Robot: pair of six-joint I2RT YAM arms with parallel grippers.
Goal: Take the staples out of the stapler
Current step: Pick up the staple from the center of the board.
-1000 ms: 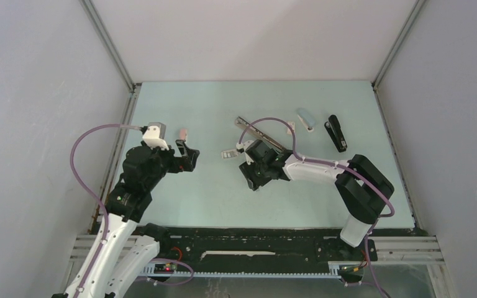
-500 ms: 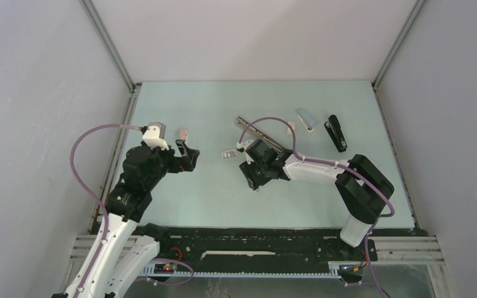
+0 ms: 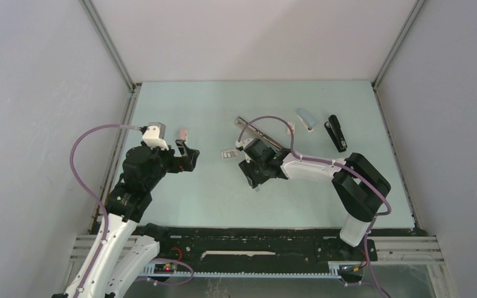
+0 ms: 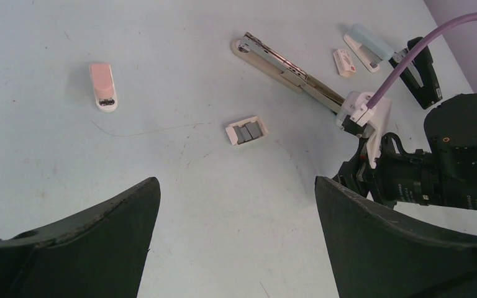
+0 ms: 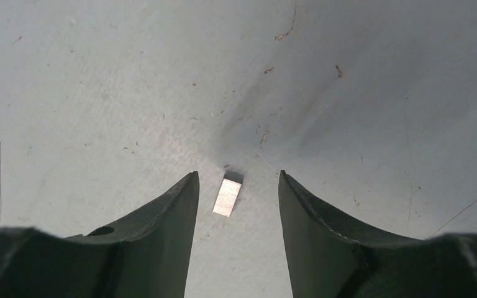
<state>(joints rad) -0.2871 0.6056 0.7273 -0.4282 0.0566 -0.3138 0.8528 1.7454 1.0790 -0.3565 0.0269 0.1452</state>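
Observation:
The open fingers already are on either side of the silvery staple strip's long sides. My right gripper moves down next and closes on the strip below it.
A short silvery strip of staples [image 5: 228, 197] lies flat on the table. My right gripper [image 5: 238, 176] hangs over it, open, with a finger on each side and neither touching it. In the top view the right gripper [image 3: 253, 177] sits just in front of the long cream stapler [image 3: 258, 131], which lies opened out flat with its metal rail showing [image 4: 286, 65]. My left gripper [image 3: 189, 155] hovers to the left, wide open with nothing in it [image 4: 236, 181].
A small white tray [image 4: 246, 131] with grey staple blocks lies between the arms. A small pink stapler [image 4: 103, 86] is at the left. At the back right are a small white box [image 4: 344, 63], a light blue stapler [image 3: 305, 119] and a black stapler [image 3: 336, 133].
The right arm has edged slightly to the left. The left arm has not moved.

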